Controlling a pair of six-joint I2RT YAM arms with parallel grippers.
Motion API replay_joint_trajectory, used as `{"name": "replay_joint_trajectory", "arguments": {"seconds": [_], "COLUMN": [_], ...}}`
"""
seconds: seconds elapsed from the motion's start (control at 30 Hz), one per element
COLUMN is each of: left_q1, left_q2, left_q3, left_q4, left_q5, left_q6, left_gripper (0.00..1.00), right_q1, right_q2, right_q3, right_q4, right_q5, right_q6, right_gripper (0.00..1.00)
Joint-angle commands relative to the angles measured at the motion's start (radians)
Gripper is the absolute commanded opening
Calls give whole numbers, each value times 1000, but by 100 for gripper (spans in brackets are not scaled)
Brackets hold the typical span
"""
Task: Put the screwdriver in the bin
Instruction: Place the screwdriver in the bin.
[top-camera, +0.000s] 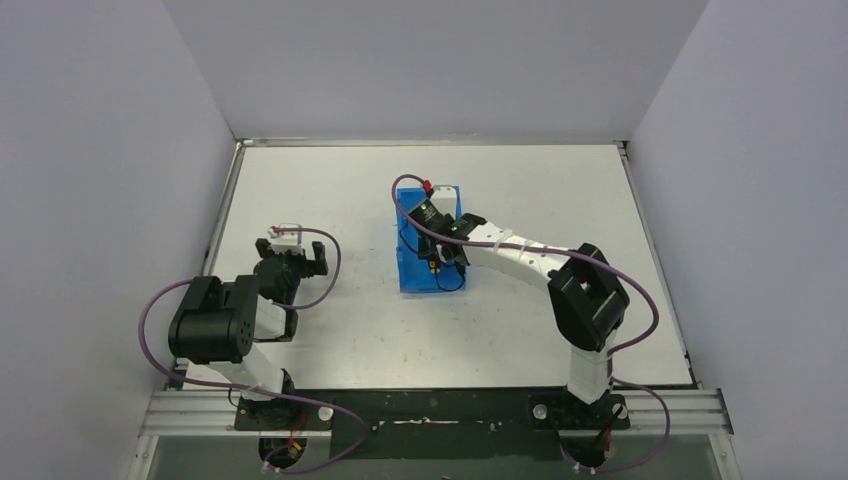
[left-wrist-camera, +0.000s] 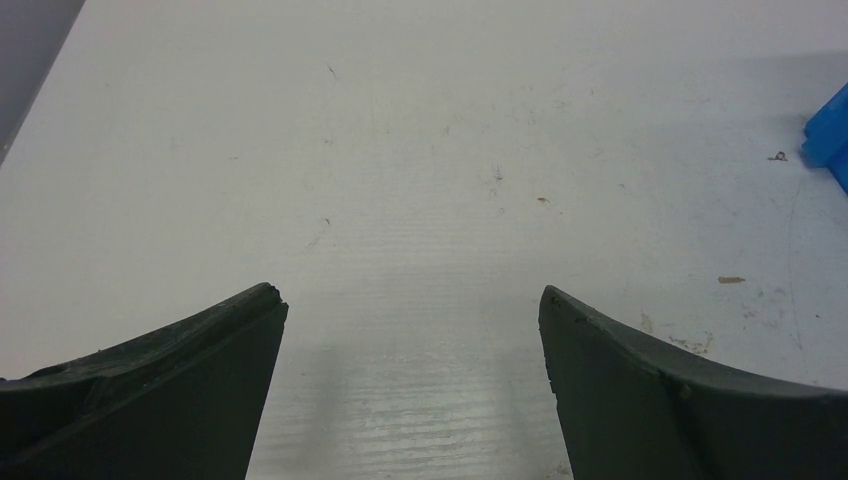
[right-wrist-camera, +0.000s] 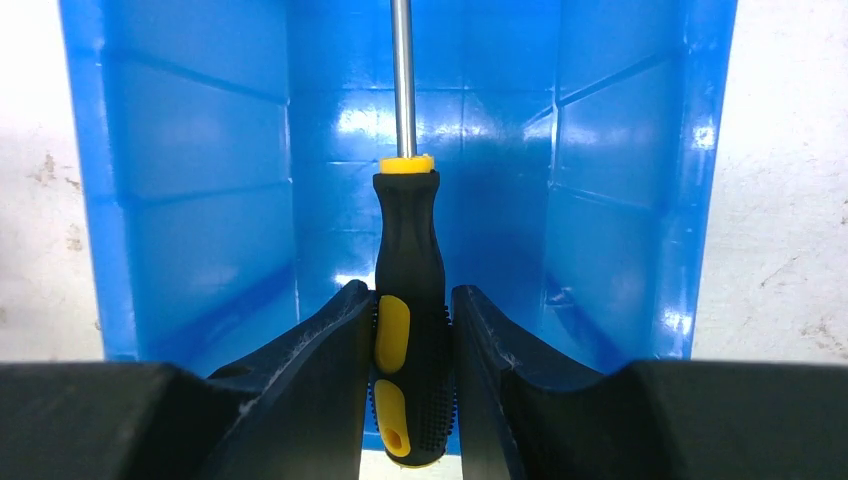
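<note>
My right gripper should go down toward the bottom of the blue bin (right-wrist-camera: 468, 201) and let go of the screwdriver (right-wrist-camera: 410, 290), because the screwdriver's stem is already between the bin's sides.
The bright blue bin (top-camera: 420, 275) stands at the table's middle; its inside fills the right wrist view (right-wrist-camera: 200, 170). My right gripper (top-camera: 440, 262) reaches over the bin and is shut on the screwdriver (right-wrist-camera: 410, 290), holding its yellow-and-black handle between both fingers (right-wrist-camera: 330, 340). The metal shaft (right-wrist-camera: 402, 70) points forward over the bin's floor. In the top view the screwdriver is mostly hidden by the gripper. My left gripper (top-camera: 297, 262) is open and empty over the bare table at the left; its fingers (left-wrist-camera: 180, 370) stand wide apart.
A corner of the blue bin (left-wrist-camera: 830, 130) shows at the right edge of the left wrist view. White walls enclose the table on three sides. Purple cables loop from both arms. A white camera block (top-camera: 285, 238) sits on the left wrist.
</note>
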Motion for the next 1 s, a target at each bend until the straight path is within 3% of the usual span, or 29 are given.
{"name": "replay_joint_trajectory", "arguments": {"seconds": [0.0,0.43,0.77,0.97], "left_q1": [-1,-1,-1,-1], "left_q2": [-16,-16,-14,-14], "left_q3": [8,8,8,8], "left_q4": [13,13,14,13], "left_q5": [-3,-3,-2,-2], "left_q6": [1,1,0,0], "left_gripper": [97,97,97,97], "right_q1": [6,20,34,37], "right_q2": [16,62,64,63], "right_q3": [-3,-40,-54,-50], "right_q4": [99,180,184,173], "right_q5": [45,61,78,88], "right_q6": [-8,-9,-5,-1], "right_gripper": [8,10,23,37]}}
